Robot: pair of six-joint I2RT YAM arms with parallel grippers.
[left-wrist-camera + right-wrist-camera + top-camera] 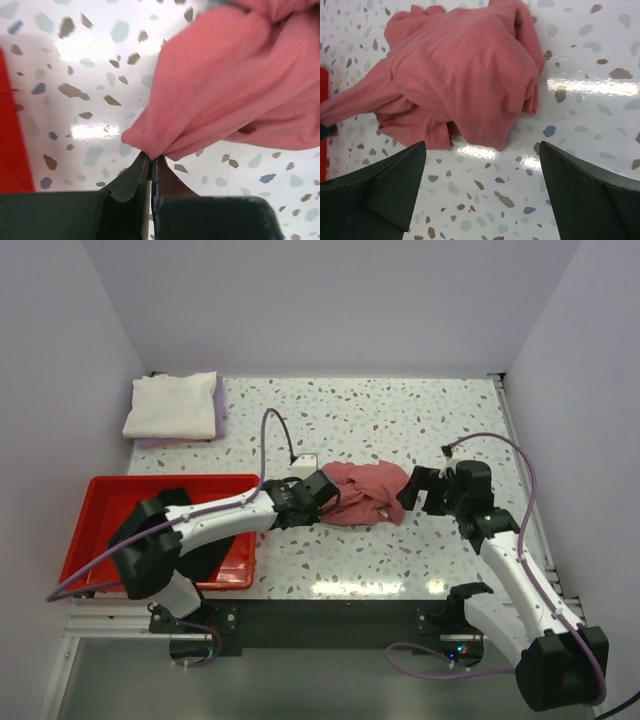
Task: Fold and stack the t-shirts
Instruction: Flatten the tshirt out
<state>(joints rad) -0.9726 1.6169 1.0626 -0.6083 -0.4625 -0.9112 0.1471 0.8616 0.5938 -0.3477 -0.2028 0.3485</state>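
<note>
The salmon shirt's loose end juts out toward my open right gripper, so next the gripper needs to lower, move left in the top view onto that end and close.
A crumpled salmon t-shirt (366, 494) lies bunched on the speckled table between my two grippers. My left gripper (322, 490) is shut on its left edge; in the left wrist view the shut gripper (150, 159) pinches a fold of the salmon shirt (235, 85). My right gripper (420, 489) is open and empty just right of the shirt; the right wrist view shows the salmon shirt (460, 75) beyond the wide-open gripper (482, 147). A folded cream-white t-shirt (171, 404) lies on a pale lavender one (219, 410) at the back left.
A red plastic tray (100, 495) sits at the left front, partly under my left arm; its edge shows in the left wrist view (12, 145). A small white box (304, 462) with a cable is the wrist camera on my left arm. Walls enclose the table.
</note>
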